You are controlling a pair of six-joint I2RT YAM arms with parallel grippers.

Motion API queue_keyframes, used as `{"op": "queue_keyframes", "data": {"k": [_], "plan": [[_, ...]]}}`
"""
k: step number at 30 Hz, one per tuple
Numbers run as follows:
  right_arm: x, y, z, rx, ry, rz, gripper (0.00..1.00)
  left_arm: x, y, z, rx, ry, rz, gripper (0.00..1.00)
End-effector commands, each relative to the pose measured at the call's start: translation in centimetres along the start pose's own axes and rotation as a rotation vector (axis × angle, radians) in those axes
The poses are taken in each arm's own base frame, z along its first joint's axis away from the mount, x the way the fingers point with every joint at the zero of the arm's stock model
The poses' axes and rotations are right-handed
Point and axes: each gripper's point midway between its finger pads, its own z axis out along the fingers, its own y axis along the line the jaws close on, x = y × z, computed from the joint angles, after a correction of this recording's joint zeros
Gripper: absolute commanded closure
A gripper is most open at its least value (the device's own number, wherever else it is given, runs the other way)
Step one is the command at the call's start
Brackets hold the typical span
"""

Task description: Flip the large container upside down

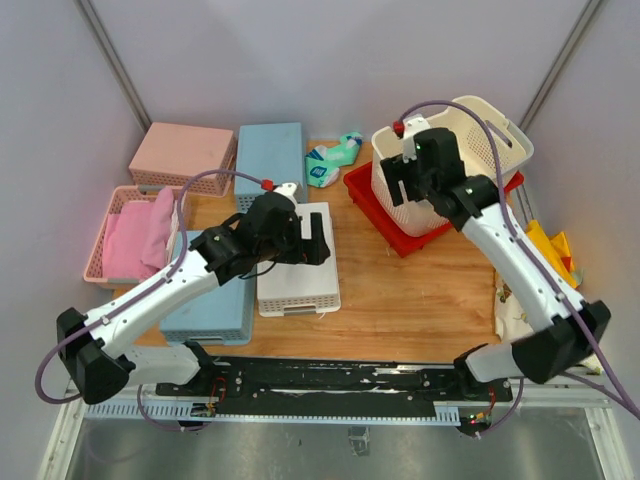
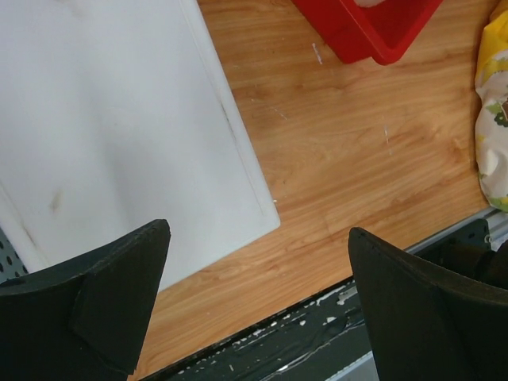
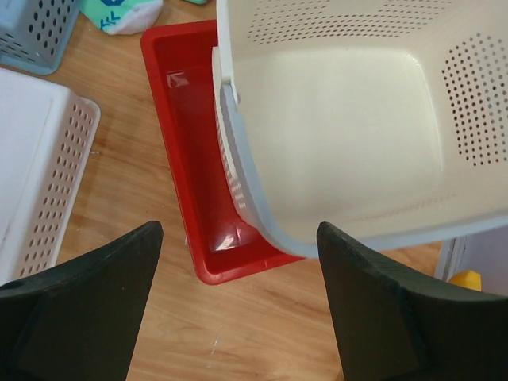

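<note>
Next, the right gripper moves outward and down onto the container's rim facing the white basket, since this thin rim runs toward the gap between my open fingers.
The large container is a cream perforated basket standing open side up in a red tray at the back right. In the right wrist view I look into the container's empty inside, with the red tray under its near-left corner. My right gripper hovers over the container's near-left rim, open and empty. My left gripper is open and empty above the right edge of a smaller white basket that lies base up.
Two blue baskets and two pink ones, one holding pink cloth, fill the left side. A teal packet lies at the back. Yellow cloth lies at the right edge. Bare wood lies in the middle.
</note>
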Motion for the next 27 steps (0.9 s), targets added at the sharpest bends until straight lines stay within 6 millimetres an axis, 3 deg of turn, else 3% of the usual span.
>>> {"op": "queue_keyframes", "data": {"k": [1,10,14,18,21,27], "plan": [[2.1,0.7,3.7,-0.104,0.173,-0.172,0.2,-1.2,-2.2,0.3,0.036,-0.061,0.022,0.01],[4.8,0.7,8.7,-0.201,0.351,-0.186,0.32,-0.1,-2.9,0.7,0.056,-0.028,0.022,0.01],[5.0,1.6,9.3,-0.272,0.374,-0.177,0.62,0.2,-3.0,1.0,0.057,-0.017,0.017,0.01],[4.7,2.0,9.1,-0.311,0.386,-0.181,0.82,0.5,-3.6,1.5,0.075,-0.009,0.006,0.01],[3.5,1.2,8.5,-0.286,0.368,-0.198,0.98,0.6,-4.2,2.0,0.088,-0.004,0.002,0.01],[-2.4,-0.9,5.6,-0.222,0.216,-0.239,1.0,0.4,-6.0,3.8,0.131,0.005,-0.036,0.01]]}}
